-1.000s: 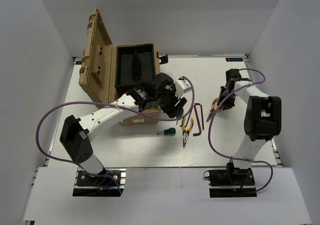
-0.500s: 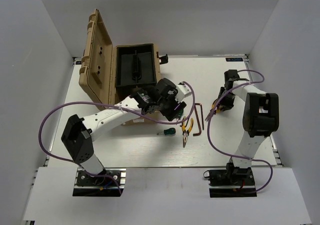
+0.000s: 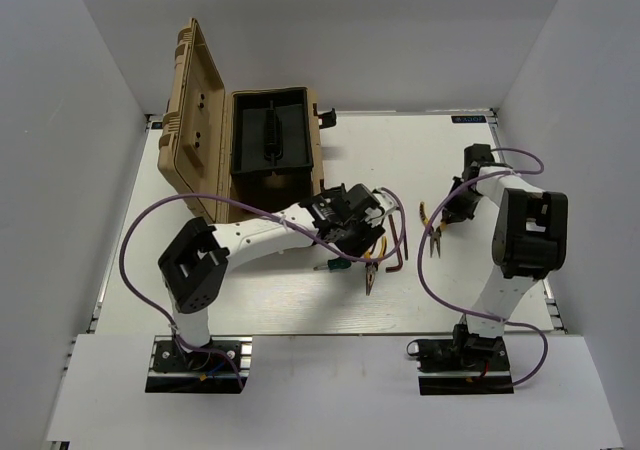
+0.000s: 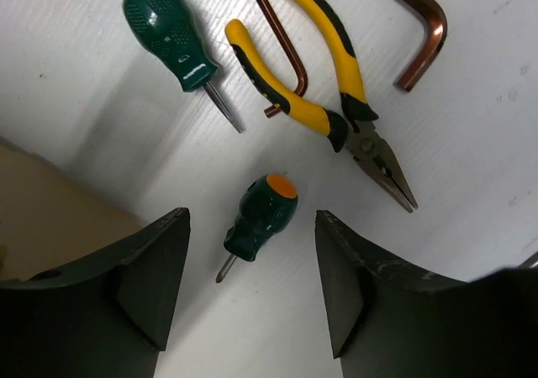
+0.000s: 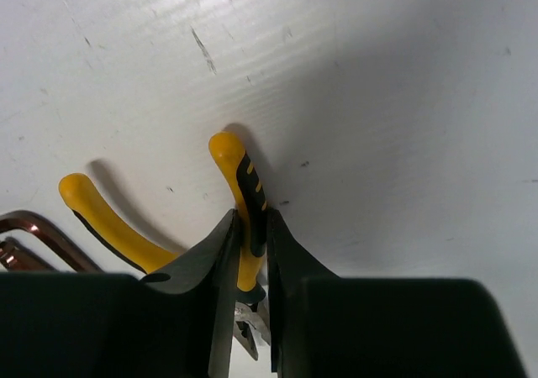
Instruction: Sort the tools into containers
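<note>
The right gripper moves up and to the left in the top view over the toolbox's near section point(image 3: 268, 187) next and releases the pliers where the tray leaves room.
My left gripper point(image 4: 252, 218) hangs open over the tool pile, its jaws either side of a stubby green screwdriver point(image 4: 261, 217) with an orange cap, not touching it. Beyond that lie a second green screwdriver point(image 4: 171, 35), yellow-handled pliers point(image 4: 332, 101) and two dark-red hex keys point(image 4: 420, 27). From above, the left gripper point(image 3: 358, 238) covers part of that pile. My right gripper point(image 5: 250, 218) is shut on one handle of the other pliers point(image 5: 245, 176), just above the white table; these pliers point(image 3: 432, 232) hang under the right gripper point(image 3: 452, 208).
An open tan toolbox point(image 3: 195, 120) stands at the back left, with a black tray point(image 3: 270, 142) inside it. The tan box edge point(image 4: 50, 210) is close to my left gripper. White walls close in the table point(image 3: 300, 300) on both sides.
My left arm has swung down and right, over the tool pile. My right gripper has closed on a pliers handle and shifted slightly right, turning the pliers.
</note>
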Controlling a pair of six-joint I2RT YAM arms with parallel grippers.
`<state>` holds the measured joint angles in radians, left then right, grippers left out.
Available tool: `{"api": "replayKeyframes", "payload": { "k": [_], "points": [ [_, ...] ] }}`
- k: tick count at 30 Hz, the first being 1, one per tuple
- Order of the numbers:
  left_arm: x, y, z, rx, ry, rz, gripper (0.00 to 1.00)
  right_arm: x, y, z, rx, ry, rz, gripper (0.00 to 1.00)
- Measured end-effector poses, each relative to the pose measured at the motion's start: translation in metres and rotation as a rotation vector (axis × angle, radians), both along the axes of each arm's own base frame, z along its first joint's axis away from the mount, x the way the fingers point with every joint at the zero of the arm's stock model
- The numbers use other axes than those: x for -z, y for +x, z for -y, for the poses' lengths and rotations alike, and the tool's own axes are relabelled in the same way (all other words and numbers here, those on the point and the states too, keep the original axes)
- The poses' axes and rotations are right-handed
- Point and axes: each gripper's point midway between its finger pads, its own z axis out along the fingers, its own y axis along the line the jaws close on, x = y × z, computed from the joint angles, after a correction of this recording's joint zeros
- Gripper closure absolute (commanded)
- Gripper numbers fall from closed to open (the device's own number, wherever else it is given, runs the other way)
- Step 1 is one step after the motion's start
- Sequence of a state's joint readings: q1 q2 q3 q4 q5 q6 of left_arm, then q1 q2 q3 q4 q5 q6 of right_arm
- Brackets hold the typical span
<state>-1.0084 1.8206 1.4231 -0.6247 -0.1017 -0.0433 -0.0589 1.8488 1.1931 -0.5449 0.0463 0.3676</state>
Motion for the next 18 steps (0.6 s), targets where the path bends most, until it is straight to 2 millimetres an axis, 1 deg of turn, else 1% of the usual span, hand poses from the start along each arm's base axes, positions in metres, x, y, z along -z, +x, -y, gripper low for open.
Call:
{"api": "replayKeyframes", "payload": {
  "k": [3,5,8,11,13,14,15,16,18],
  "points": [
    [-0.001,0.002,0.002,-0.035,-0.016,0.007,0.26,-0.001,-0.007,-0.001,0.005,0.043,-0.007,1.0],
    [-0.003,0.003,0.005,-0.051,-0.036,0.013,0.26,-0.006,-0.009,-0.005,-0.001,0.081,0.002,1.0],
    [-0.005,0.003,0.011,-0.057,-0.057,0.019,0.26,-0.02,-0.006,-0.011,-0.016,0.131,0.041,1.0],
    [-0.006,-0.001,0.017,-0.051,-0.071,0.02,0.26,-0.04,-0.002,-0.022,-0.044,0.187,0.087,1.0],
    [-0.006,-0.005,0.019,-0.047,-0.075,0.017,0.31,-0.056,0.004,-0.029,-0.068,0.223,0.128,1.0],
    [-0.006,-0.006,0.02,-0.046,-0.075,0.016,0.33,-0.067,0.009,-0.036,-0.092,0.248,0.157,1.0],
    [-0.006,-0.008,0.021,-0.044,-0.075,0.014,0.37,-0.075,0.014,-0.04,-0.106,0.264,0.178,1.0],
    [-0.007,-0.01,0.021,-0.042,-0.074,0.012,0.46,-0.086,0.019,-0.046,-0.127,0.281,0.201,1.0],
    [-0.015,-0.015,0.02,-0.037,-0.085,0.015,0.53,-0.115,0.036,-0.061,-0.181,0.31,0.27,1.0]
  ]
}}
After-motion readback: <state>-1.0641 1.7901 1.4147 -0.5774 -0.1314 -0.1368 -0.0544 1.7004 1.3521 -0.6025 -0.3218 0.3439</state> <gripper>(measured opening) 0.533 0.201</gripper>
